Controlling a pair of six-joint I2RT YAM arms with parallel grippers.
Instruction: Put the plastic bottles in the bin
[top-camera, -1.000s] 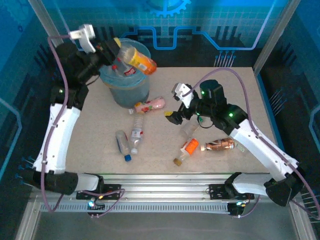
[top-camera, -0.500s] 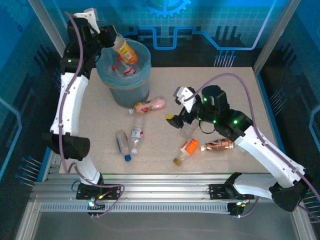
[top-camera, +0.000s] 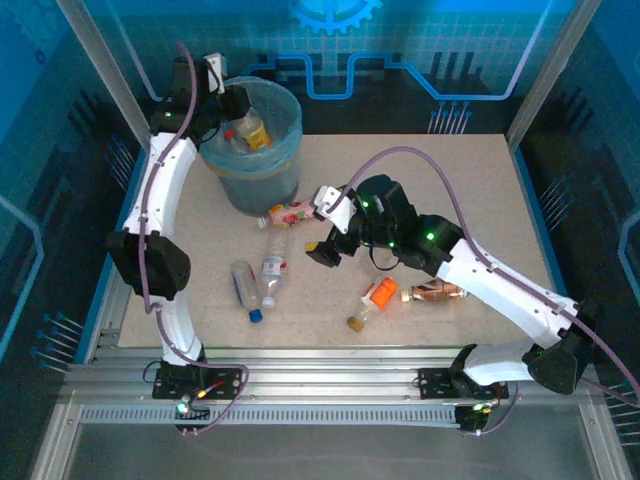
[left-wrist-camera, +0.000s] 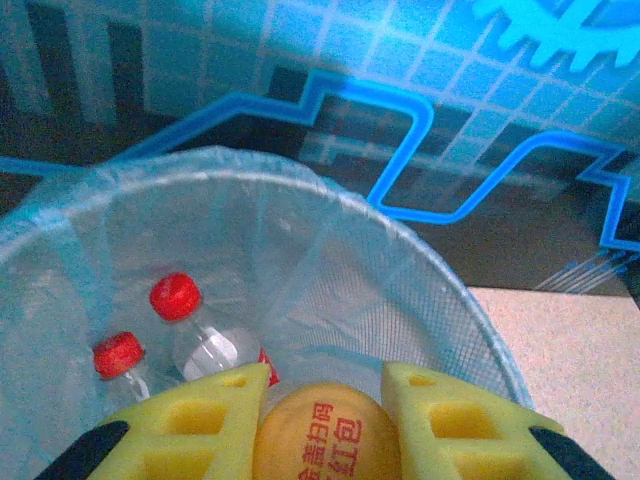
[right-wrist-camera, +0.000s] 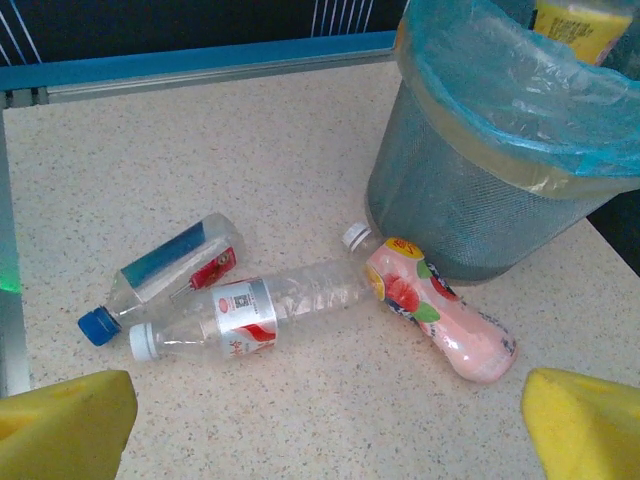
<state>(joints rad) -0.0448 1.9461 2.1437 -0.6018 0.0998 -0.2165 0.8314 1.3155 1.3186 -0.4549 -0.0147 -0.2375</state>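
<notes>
The bin's inside lies open below the robot's left gripper, which will next move down deeper past the bin's rim into it and let go of the yellow-labelled bottle (top-camera: 253, 130) beside the red-capped ones.
My left gripper (top-camera: 236, 104) (left-wrist-camera: 325, 378) is shut on a yellow-labelled bottle (top-camera: 253, 130) (left-wrist-camera: 325, 435), held inside the mouth of the pale-blue bin (top-camera: 255, 180) (left-wrist-camera: 420, 270). Two red-capped bottles (left-wrist-camera: 175, 297) lie in the bin. My right gripper (top-camera: 325, 226) (right-wrist-camera: 325, 430) hangs open and empty over the table, just short of a pink bottle (top-camera: 298, 211) (right-wrist-camera: 440, 310) lying against the bin's base (right-wrist-camera: 470, 200). Beside it lie a clear red-labelled bottle (top-camera: 273, 265) (right-wrist-camera: 250, 310) and a blue-capped bottle (top-camera: 245, 285) (right-wrist-camera: 165, 275).
An orange-capped bottle (top-camera: 375, 297) and a brown bottle (top-camera: 438, 291) lie under the right forearm near the table's front. The bin stands at the table's back left corner, close to the frame post (top-camera: 100, 60).
The left arm has carried the yellow-labelled bottle from above the bin's right rim down into its mouth. The right gripper has swung left towards the pink bottle.
</notes>
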